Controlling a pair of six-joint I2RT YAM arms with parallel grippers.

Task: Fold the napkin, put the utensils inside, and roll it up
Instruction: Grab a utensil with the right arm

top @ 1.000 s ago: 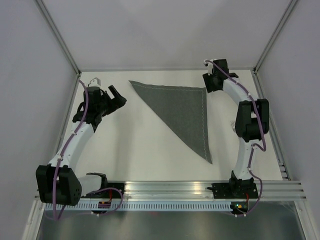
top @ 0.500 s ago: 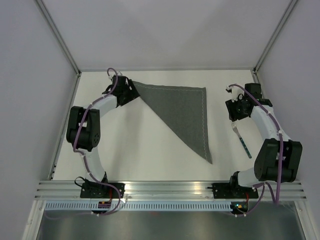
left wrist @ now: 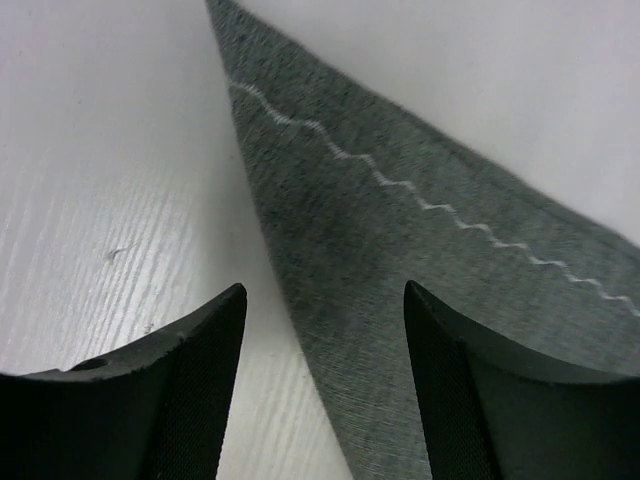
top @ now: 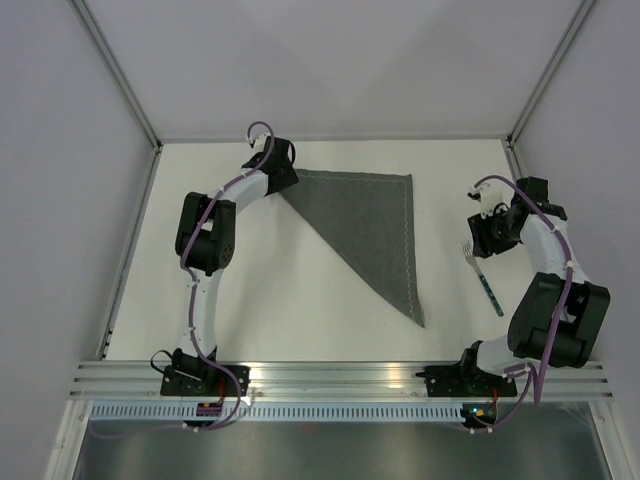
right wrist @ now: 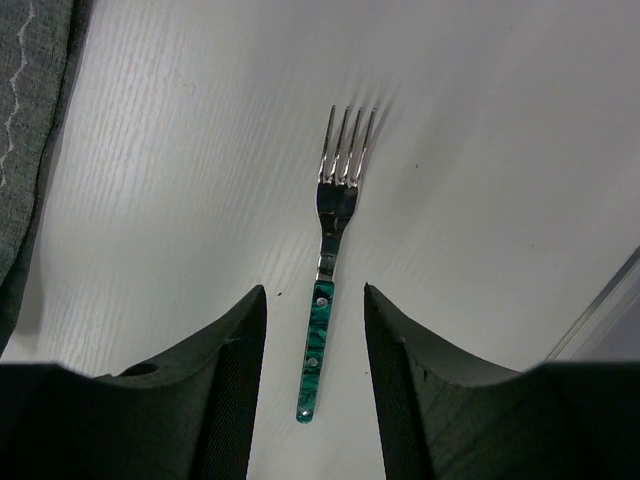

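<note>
Next, my right gripper descends backward onto the neck end of the fork's teal handle, since that handle lies below and back, framed between the open fingers.
The dark grey napkin (top: 372, 228) lies folded into a triangle on the white table, with a pale zigzag stitch along its hem. My left gripper (top: 284, 180) is open at the napkin's far left corner. In the left wrist view its fingertips (left wrist: 325, 300) straddle the napkin's edge (left wrist: 400, 220), low over it. The fork (top: 484, 276) lies right of the napkin, tines pointing away. My right gripper (top: 492, 232) is open above it. In the right wrist view the fork's teal handle (right wrist: 318, 340) lies between the open fingers of my right gripper (right wrist: 315, 295), untouched.
A metal rail (top: 340, 380) runs along the near edge by the arm bases. Grey walls close the table at the back and sides. The table's right edge (right wrist: 605, 310) lies close to the fork. The napkin's hem shows at the left of the right wrist view (right wrist: 25, 90).
My left arm swung from the table's left side to the napkin's far left corner. My right arm left the napkin's far right corner and moved over the fork, which came into view.
</note>
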